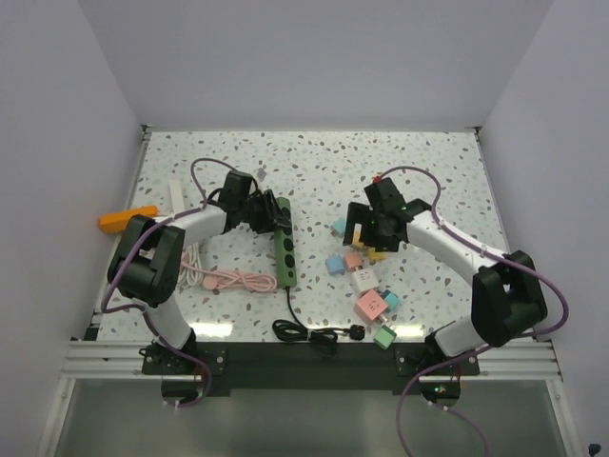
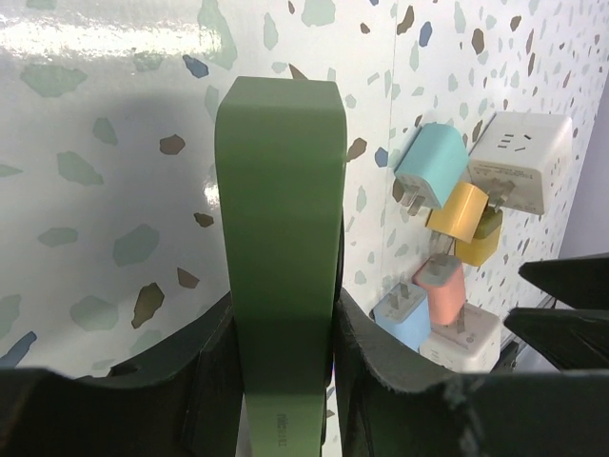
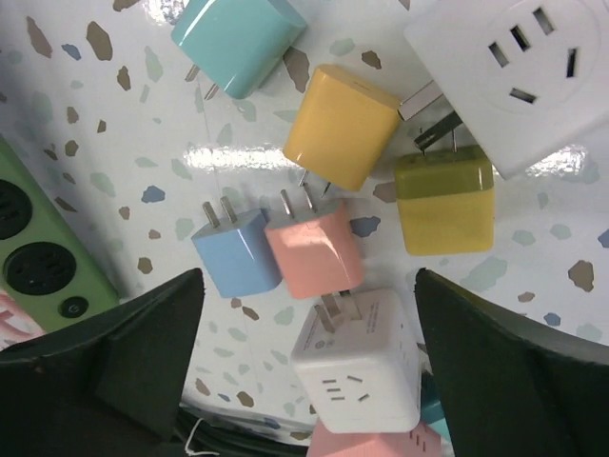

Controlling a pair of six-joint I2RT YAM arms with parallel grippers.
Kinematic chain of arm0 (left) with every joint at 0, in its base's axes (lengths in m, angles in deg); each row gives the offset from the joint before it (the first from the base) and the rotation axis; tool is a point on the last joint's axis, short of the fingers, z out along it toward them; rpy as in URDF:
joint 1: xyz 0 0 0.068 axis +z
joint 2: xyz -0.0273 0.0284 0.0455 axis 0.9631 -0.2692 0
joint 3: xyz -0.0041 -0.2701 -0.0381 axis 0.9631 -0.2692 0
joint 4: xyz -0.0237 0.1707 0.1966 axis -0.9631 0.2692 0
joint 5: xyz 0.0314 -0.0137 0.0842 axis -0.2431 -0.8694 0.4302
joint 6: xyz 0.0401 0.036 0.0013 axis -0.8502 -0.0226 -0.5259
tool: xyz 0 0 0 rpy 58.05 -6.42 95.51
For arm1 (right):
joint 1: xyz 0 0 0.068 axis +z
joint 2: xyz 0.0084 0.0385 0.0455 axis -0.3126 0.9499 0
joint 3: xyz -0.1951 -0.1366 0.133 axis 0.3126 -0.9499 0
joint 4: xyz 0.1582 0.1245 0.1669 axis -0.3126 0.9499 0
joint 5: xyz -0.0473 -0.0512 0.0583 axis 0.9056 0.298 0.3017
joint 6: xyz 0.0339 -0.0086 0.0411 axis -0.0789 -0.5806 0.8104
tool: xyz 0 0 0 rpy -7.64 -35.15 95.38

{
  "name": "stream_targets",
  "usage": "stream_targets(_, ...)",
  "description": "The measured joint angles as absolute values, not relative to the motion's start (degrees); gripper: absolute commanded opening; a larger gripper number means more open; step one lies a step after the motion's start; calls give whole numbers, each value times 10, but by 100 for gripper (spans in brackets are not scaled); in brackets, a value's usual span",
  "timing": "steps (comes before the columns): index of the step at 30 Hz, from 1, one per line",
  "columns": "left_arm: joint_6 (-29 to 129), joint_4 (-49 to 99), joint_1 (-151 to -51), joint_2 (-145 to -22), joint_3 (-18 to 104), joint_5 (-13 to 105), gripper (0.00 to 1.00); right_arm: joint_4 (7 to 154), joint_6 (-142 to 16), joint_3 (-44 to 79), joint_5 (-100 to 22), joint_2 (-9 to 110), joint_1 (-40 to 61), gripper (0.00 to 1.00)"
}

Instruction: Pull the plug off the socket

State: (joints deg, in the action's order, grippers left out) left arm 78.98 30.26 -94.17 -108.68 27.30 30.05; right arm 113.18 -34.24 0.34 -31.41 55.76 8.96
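The far corner of the table past the white strip is bare, so the left gripper should move outward, to the left in the top view, and let go of the green power strip (image 1: 285,249).
A green power strip (image 1: 285,249) lies left of centre, its socket face up. My left gripper (image 1: 265,213) is shut on its far end; in the left wrist view the strip (image 2: 281,219) sits clamped between both fingers of the gripper (image 2: 283,357). My right gripper (image 1: 367,227) hovers open over a cluster of small plugs. Between its wide-open fingers (image 3: 124,362) lie a white cube socket (image 3: 366,367), a pink plug (image 3: 314,249) and a blue plug (image 3: 236,252). A yellow plug (image 3: 343,124), an olive plug (image 3: 445,205) and a white socket block (image 3: 523,67) lie beyond. I cannot tell which plug is seated.
A black cord with a black plug (image 1: 324,333) runs from the strip's near end. A coiled pink cable (image 1: 233,280) lies to the left, with a white strip (image 1: 176,195) and an orange object (image 1: 127,219) at the far left. A pink cube (image 1: 371,305) and green cube (image 1: 384,336) sit nearer the front.
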Motion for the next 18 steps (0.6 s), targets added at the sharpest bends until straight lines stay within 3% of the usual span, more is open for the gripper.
stream_targets(10,764,337,-921,-1112,296,283,0,1187,-380,90,-314,438,87,99)
stream_targets(18,750,389,-854,-1132,350,280,0,1205,-400,83,-323,429,87,99)
